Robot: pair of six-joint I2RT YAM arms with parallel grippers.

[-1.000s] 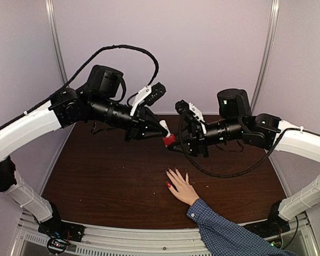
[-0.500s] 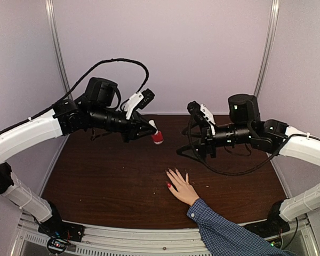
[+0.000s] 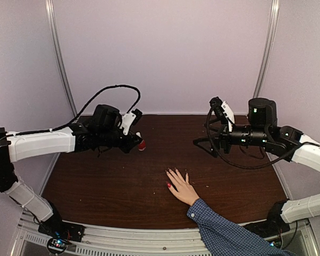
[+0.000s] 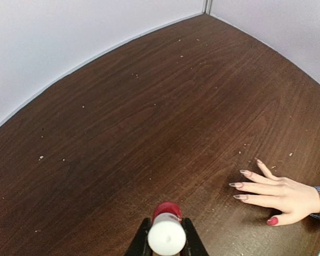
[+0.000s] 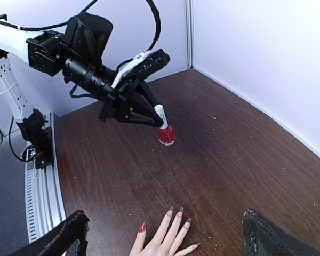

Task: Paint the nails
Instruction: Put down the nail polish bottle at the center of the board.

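The red polish bottle (image 3: 142,144) still hangs above the table, so my left gripper should lower it onto the wood beyond the fingertips first.
A light-skinned hand (image 3: 181,188) in a blue checked sleeve lies flat on the dark table. Its thumb nail (image 3: 169,185) is glossy red. The finger nails (image 4: 236,184) (image 5: 180,212) look mostly bare, with greyish, clear tips. My left gripper (image 3: 136,143) (image 4: 166,241) is shut on the white cap of a small red polish bottle (image 3: 142,144) (image 4: 167,210) (image 5: 165,135). It holds the bottle tilted, low over the table, left of and beyond the hand. My right gripper (image 3: 202,143) (image 5: 165,228) stands wide open, holding nothing, above and to the right of the hand.
Pale walls close the table (image 3: 106,181) at the back and both sides, with a metal rail (image 3: 122,234) along the near edge. Small crumbs dot the wood. The left arm's cable (image 3: 109,92) loops above it.
My right gripper let go near the bottle, opened wide and drew back to the right. My left arm carried the bottle left and down toward the table. The hand stayed still.
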